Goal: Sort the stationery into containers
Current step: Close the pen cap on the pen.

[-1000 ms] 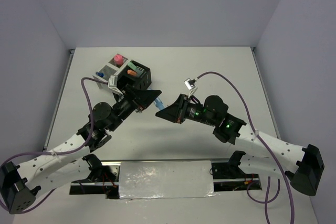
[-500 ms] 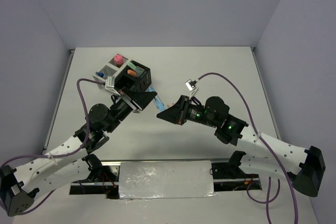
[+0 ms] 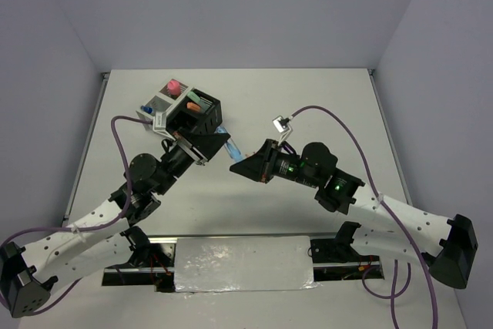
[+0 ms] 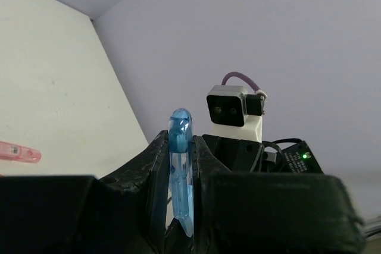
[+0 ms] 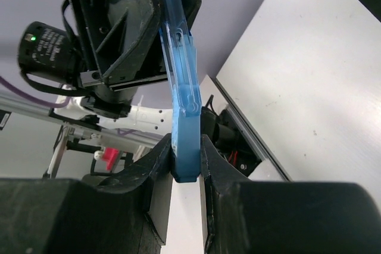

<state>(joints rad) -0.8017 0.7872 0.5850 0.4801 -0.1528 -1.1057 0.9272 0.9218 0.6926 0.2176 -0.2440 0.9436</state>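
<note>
My left gripper will next swing away from the right gripper and turn down over the black container's near section point(image 3: 182, 121), because the orange marker is already in that container.
A translucent blue marker point(image 3: 233, 152) hangs in mid-air between both arms, above the table's middle. My left gripper point(image 3: 223, 144) is shut on one end of it; in the left wrist view the marker point(image 4: 180, 171) stands upright between the fingers. My right gripper point(image 3: 240, 164) is shut on the other end, and the right wrist view shows the marker point(image 5: 181, 87) running from its jaws up into the left gripper point(image 5: 134, 34). The containers point(image 3: 185, 109) sit just behind the left gripper, holding a pink-capped bottle point(image 3: 173, 84), an orange marker point(image 3: 194, 103) and a blue-capped item point(image 3: 146, 109).
A pink translucent item point(image 4: 18, 153) lies on the table at the left of the left wrist view. The right wrist camera point(image 4: 229, 105) faces the left gripper closely. A purple cable point(image 3: 331, 113) loops above the right arm. Walls close the table in on three sides.
My left gripper has closed on the blue marker that the right gripper holds. The left arm's elbow drew back a little; the right arm barely moved.
</note>
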